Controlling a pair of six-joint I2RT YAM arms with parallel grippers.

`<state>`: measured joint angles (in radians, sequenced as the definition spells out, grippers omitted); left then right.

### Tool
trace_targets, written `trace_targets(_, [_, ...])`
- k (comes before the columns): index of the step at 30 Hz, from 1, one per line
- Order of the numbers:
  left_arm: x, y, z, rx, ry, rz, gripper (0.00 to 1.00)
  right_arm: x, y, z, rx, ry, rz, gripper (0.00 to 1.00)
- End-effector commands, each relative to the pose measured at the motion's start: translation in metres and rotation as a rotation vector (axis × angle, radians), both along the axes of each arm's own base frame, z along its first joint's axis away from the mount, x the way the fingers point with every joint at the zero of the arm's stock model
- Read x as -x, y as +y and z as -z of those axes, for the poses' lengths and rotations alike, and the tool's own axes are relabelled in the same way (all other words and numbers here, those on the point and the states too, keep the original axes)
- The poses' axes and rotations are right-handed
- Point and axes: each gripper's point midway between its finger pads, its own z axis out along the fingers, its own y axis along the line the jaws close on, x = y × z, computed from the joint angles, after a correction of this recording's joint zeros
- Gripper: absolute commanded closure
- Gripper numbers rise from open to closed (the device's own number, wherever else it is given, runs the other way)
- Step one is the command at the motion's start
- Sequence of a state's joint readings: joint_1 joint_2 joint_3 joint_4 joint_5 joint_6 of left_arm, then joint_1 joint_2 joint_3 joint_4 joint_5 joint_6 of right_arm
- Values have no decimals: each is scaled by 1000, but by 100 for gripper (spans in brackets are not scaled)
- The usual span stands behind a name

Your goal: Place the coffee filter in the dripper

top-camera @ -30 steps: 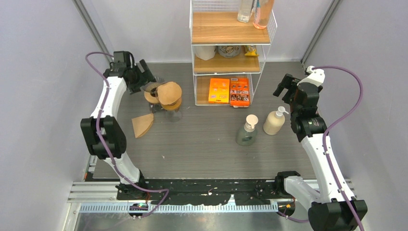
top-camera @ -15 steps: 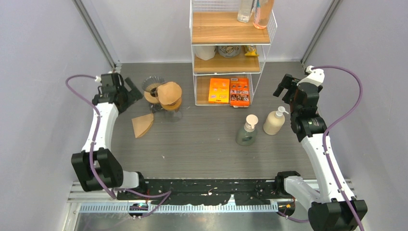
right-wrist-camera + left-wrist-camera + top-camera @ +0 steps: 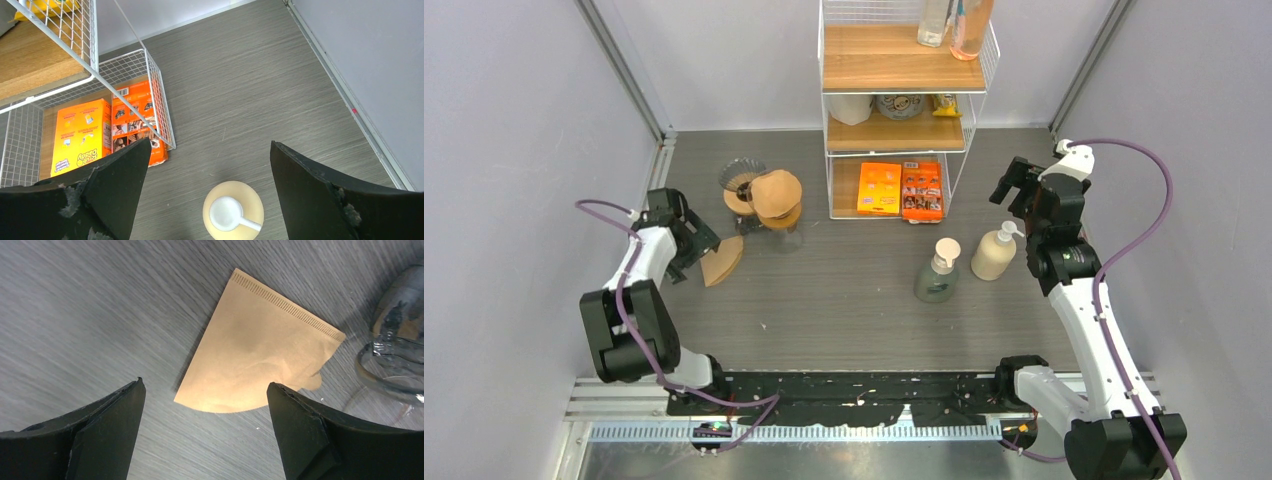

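Observation:
My left gripper is open, and the coffee filter's corner (image 3: 710, 279) (image 3: 188, 396) opposite the crimped edge shows between its fingers, so it will move down onto that corner and close.
A brown paper coffee filter (image 3: 721, 260) lies flat on the grey table (image 3: 844, 300), left of centre. In the left wrist view the coffee filter (image 3: 260, 347) shows as a folded fan with a crimped edge. My left gripper (image 3: 694, 243) hovers low just left of it, open, and nothing is between its fingers (image 3: 100, 430). The filter lies just beyond the fingertips. A clear glass dripper (image 3: 741, 178) with something brown in it stands further back. My right gripper (image 3: 1014, 182) hangs open at the far right, above a beige pump bottle (image 3: 233, 210).
Brown paper cones (image 3: 777, 194) sit on clear glassware (image 3: 395, 360) right of the flat filter. A wire shelf rack (image 3: 902, 90) holds orange boxes (image 3: 901, 190) at the back. A beige pump bottle (image 3: 994, 252) and a grey-green one (image 3: 938, 272) stand right of centre.
My left arm has swung from beside the dripper toward the near side, down to the flat filter, and its jaws have stayed wide open. The right arm has barely moved.

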<state>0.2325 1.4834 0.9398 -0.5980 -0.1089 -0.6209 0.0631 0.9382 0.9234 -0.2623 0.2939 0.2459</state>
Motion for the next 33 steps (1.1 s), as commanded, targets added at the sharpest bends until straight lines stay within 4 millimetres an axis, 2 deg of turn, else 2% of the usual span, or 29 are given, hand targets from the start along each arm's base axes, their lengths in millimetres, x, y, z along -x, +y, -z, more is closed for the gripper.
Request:
trace_targets(1, [-28, -4, -3, 47, -67, 26, 2, -1, -4, -16, 6, -60, 19, 5])
trace_targets(11, [-24, -13, 20, 111, 35, 65, 10, -2, -6, -15, 10, -55, 28, 4])
trace_targets(20, [-32, -25, 28, 152, 56, 98, 23, -1, -7, -16, 10, -59, 33, 5])
trace_targets(30, [-32, -24, 30, 122, 94, 102, 37, -1, -9, -15, 13, -57, 43, 5])
trace_targets(33, [-33, -24, 30, 121, 94, 108, 46, -1, -8, -14, 13, -55, 41, 4])
